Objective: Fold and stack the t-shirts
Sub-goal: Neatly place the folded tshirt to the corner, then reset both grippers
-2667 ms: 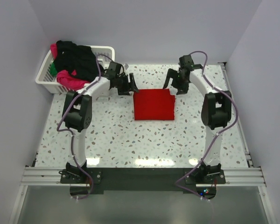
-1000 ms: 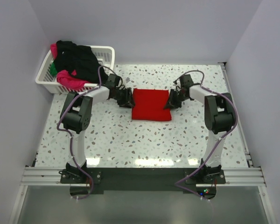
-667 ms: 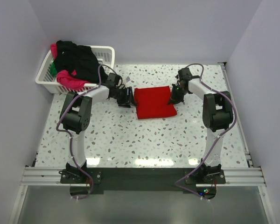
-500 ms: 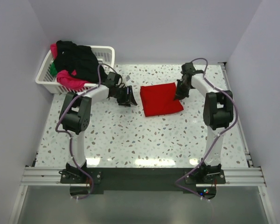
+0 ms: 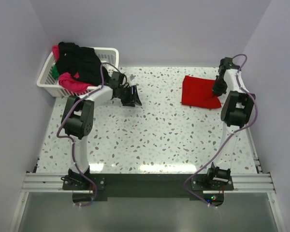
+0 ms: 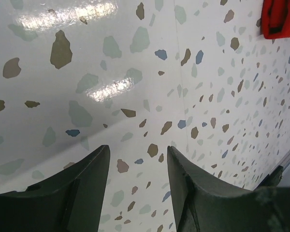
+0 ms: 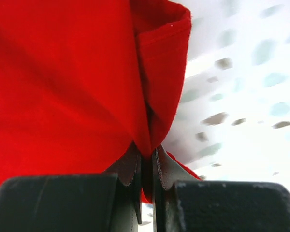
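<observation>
My right gripper is pinching the edge of the red shirt, and next I should drag the shirt by that edge toward the nearby side wall [image 7: 237, 118].
A folded red t-shirt [image 5: 198, 91] lies at the far right of the table, and it fills most of the right wrist view [image 7: 63, 82]. My right gripper [image 5: 216, 90] is shut on the shirt's right edge, the cloth pinched between its fingertips [image 7: 146, 155]. More t-shirts, black [image 5: 79, 59], pink [image 5: 71, 82] and a bit of green [image 5: 54, 71], are heaped in the basket at the far left. My left gripper [image 5: 133, 98] is open over bare table left of centre, nothing between its fingers [image 6: 137, 154]. A corner of the red shirt [image 6: 280, 17] shows in the left wrist view.
The white lattice basket [image 5: 110, 54] stands at the far left corner, beside the left arm. Walls close the table at the back and both sides. A metal rail [image 5: 145, 181] runs along the near edge by the arm bases.
My right gripper has dragged the folded red shirt from the table's middle to the far right. The left gripper stayed left of centre, opening wider.
</observation>
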Controlling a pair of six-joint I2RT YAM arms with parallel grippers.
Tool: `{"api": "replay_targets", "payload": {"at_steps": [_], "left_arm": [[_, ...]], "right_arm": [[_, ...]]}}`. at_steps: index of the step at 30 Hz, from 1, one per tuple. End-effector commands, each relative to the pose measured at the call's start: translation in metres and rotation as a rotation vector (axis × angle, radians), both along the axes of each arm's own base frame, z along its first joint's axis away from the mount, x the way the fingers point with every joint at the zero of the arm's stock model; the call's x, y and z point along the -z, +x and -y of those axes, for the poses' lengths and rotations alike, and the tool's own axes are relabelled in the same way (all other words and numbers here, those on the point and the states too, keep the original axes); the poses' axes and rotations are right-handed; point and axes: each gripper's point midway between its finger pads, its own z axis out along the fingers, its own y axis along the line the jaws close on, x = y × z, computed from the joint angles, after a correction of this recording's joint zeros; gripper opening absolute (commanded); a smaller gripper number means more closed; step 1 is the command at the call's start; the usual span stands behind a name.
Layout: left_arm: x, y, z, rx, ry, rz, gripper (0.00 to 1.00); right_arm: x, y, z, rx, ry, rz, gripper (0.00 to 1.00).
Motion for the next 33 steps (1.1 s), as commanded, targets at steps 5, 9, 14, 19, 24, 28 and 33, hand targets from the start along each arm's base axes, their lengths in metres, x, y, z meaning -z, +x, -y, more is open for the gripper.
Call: {"api": "replay_targets", "payload": {"at_steps": [5, 9, 14, 19, 24, 28, 33], "left_arm": [[-0.024, 0.017, -0.001, -0.048, -0.003, 0.045, 0.56], [-0.023, 0.021, -0.001, -0.059, 0.003, 0.038, 0.56], [-0.025, 0.026, -0.002, -0.069, 0.014, 0.038, 0.56], [-0.030, 0.024, -0.001, -0.054, 0.010, 0.047, 0.56], [-0.040, 0.019, -0.005, -0.041, 0.024, 0.086, 0.56], [-0.053, 0.015, -0.008, -0.035, 0.016, 0.152, 0.56], [-0.080, 0.010, -0.007, -0.020, 0.016, 0.257, 0.56]], "right_arm": [[-0.038, -0.005, 0.073, 0.048, -0.231, -0.015, 0.00], [-0.053, -0.010, 0.100, 0.083, -0.324, -0.019, 0.00], [-0.063, -0.018, 0.121, 0.112, -0.397, -0.033, 0.00], [-0.066, -0.026, 0.123, 0.143, -0.415, -0.042, 0.46], [-0.094, -0.034, 0.126, 0.189, -0.474, 0.011, 0.89], [-0.115, -0.037, 0.111, 0.184, -0.478, 0.075, 0.99], [-0.138, -0.039, 0.060, 0.104, -0.407, 0.203, 0.99]]}}
